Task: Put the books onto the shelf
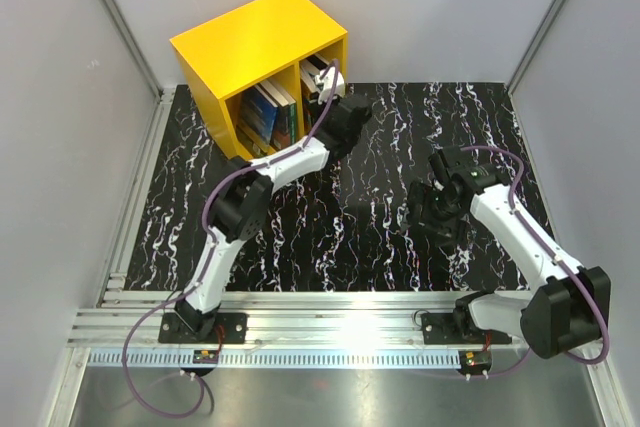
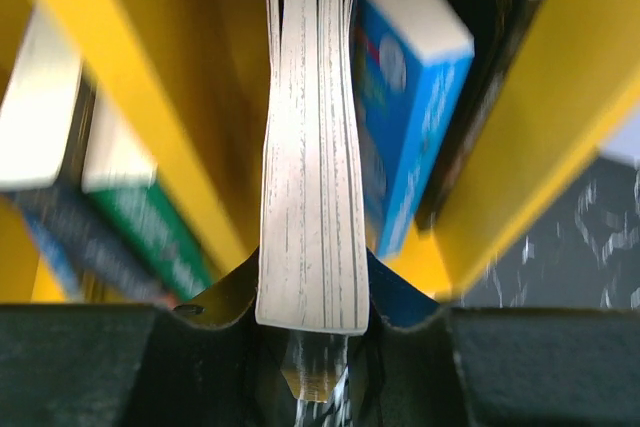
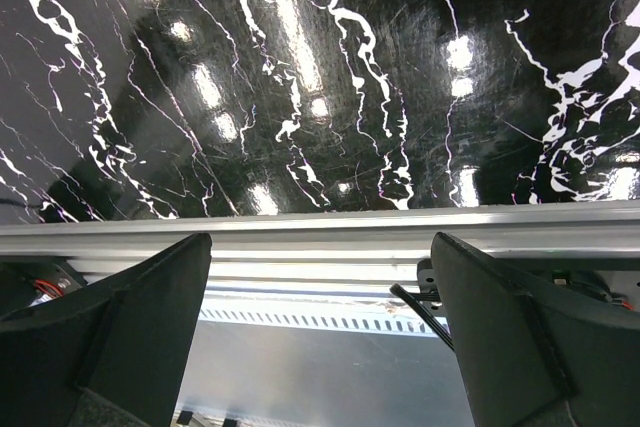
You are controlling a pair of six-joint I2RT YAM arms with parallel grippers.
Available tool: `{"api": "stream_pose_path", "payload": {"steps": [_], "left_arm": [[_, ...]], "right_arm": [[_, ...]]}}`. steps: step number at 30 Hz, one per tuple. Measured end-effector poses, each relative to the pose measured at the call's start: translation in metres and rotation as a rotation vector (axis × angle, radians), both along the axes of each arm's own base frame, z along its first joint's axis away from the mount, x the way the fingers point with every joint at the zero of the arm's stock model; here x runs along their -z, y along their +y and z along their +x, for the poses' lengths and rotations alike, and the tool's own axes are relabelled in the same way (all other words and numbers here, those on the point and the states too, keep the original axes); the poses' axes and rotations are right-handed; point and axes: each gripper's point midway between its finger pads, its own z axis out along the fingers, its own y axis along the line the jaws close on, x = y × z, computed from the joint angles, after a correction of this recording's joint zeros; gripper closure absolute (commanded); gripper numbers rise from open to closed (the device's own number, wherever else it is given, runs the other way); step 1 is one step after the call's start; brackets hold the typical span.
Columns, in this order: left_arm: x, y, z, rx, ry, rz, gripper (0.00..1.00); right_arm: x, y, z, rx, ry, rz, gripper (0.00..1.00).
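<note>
The book still sticks out, so the left gripper will next push outward to slide it into the gap beside the divider, and let go of it.
The yellow shelf [image 1: 250, 42] stands at the table's back left, its open side facing me. Several books [image 1: 268, 112] stand in its left compartment. My left gripper [image 1: 328, 89] reaches into the mouth of the right compartment, shut on a book. In the left wrist view this held book [image 2: 312, 197] shows its white page edge upright between the fingers of the left gripper [image 2: 312, 292]. It sits between the yellow divider [image 2: 150, 127] and a blue book [image 2: 405, 117] leaning in that compartment. My right gripper [image 1: 436, 209] hangs open and empty over the table.
In the left wrist view, a green book [image 2: 150, 237] stands left of the divider and the shelf's right wall [image 2: 580, 117] is close by. The right gripper [image 3: 320, 247] points nearly straight down at the table top, in from the aluminium rail [image 3: 320, 232] along the table's near edge. Grey walls enclose the black marbled table [image 1: 380, 147].
</note>
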Motion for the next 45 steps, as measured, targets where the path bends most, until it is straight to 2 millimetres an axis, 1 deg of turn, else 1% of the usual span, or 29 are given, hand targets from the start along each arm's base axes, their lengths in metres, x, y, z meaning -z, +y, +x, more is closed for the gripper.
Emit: {"api": "stream_pose_path", "payload": {"steps": [3, 5, 8, 10, 11, 13, 14, 15, 16, 18, 19, 20, 21, 22, 24, 31, 35, 36, 37, 39, 40, 42, 44, 45], "left_arm": [[-0.003, 0.010, 0.018, -0.019, -0.047, 0.016, 1.00], [0.001, 0.017, 0.028, -0.038, -0.070, 0.030, 1.00], [0.010, 0.024, 0.045, -0.063, -0.087, 0.043, 0.99], [0.020, 0.027, 0.058, -0.075, -0.091, 0.048, 0.94], [0.022, 0.028, 0.062, -0.082, -0.098, 0.047, 0.85], [0.019, 0.028, 0.070, -0.087, -0.118, 0.034, 0.73], [0.020, 0.028, 0.073, -0.086, -0.124, 0.029, 0.64], [0.020, 0.027, 0.075, -0.086, -0.130, 0.021, 0.51], [0.019, 0.025, 0.077, -0.082, -0.134, 0.014, 0.42], [0.016, 0.021, 0.080, -0.068, -0.143, 0.000, 0.27], [0.015, 0.020, 0.079, -0.066, -0.139, 0.002, 0.25], [0.015, 0.019, 0.078, -0.069, -0.134, 0.006, 0.21], [0.016, 0.018, 0.076, -0.072, -0.127, 0.015, 0.07], [0.016, 0.019, 0.075, -0.078, -0.122, 0.021, 0.01], [0.015, 0.021, 0.070, -0.112, -0.123, 0.022, 0.01], [0.014, 0.016, 0.063, -0.116, -0.096, 0.036, 0.01], [0.007, 0.004, 0.053, -0.081, -0.066, 0.052, 0.01], [0.004, -0.003, 0.049, -0.060, -0.059, 0.052, 0.01], [0.000, -0.014, 0.047, -0.020, -0.063, 0.034, 0.01], [-0.011, -0.041, 0.039, 0.073, -0.074, -0.011, 0.01], [-0.019, -0.061, 0.030, 0.134, -0.075, -0.037, 0.01], [-0.035, -0.086, 0.015, 0.211, -0.081, -0.082, 0.01], [-0.053, -0.111, -0.005, 0.287, -0.083, -0.128, 0.01], [-0.062, -0.119, -0.014, 0.315, -0.080, -0.148, 0.01]], "right_arm": [[0.002, 0.001, 0.002, 0.000, 0.004, -0.001, 0.00], [0.005, 0.001, 0.003, 0.000, 0.011, -0.003, 0.00], [0.008, 0.004, 0.006, -0.002, 0.020, 0.004, 0.00], [0.009, 0.008, 0.008, -0.005, 0.022, 0.022, 0.00], [0.010, 0.010, 0.009, -0.006, 0.021, 0.031, 0.00], [0.012, 0.013, 0.010, -0.005, 0.027, 0.049, 0.00], [0.013, 0.015, 0.011, -0.004, 0.030, 0.057, 0.00], [0.015, 0.017, 0.011, -0.003, 0.037, 0.065, 0.00], [0.016, 0.018, 0.012, -0.001, 0.042, 0.071, 0.00], [0.018, 0.021, 0.013, 0.002, 0.048, 0.079, 0.00], [0.019, 0.022, 0.014, 0.003, 0.050, 0.085, 0.00], [0.019, 0.023, 0.014, 0.003, 0.052, 0.092, 0.00], [0.019, 0.024, 0.015, 0.003, 0.052, 0.096, 0.00], [0.019, 0.025, 0.015, 0.004, 0.051, 0.099, 0.00], [0.019, 0.027, 0.017, 0.006, 0.047, 0.107, 0.00], [0.017, 0.031, 0.019, 0.004, 0.050, 0.128, 0.00], [0.008, 0.033, 0.026, 0.001, 0.023, 0.138, 0.00], [0.006, 0.035, 0.028, 0.000, 0.017, 0.144, 0.00], [0.004, 0.036, 0.029, -0.002, 0.013, 0.149, 0.00], [-0.001, 0.038, 0.031, -0.006, 0.003, 0.163, 0.00], [-0.004, 0.039, 0.032, -0.008, -0.002, 0.168, 0.00], [-0.009, 0.040, 0.035, -0.010, -0.018, 0.176, 0.00], [-0.015, 0.042, 0.039, -0.013, -0.040, 0.183, 0.00], [-0.019, 0.043, 0.040, -0.015, -0.052, 0.187, 0.00]]}}
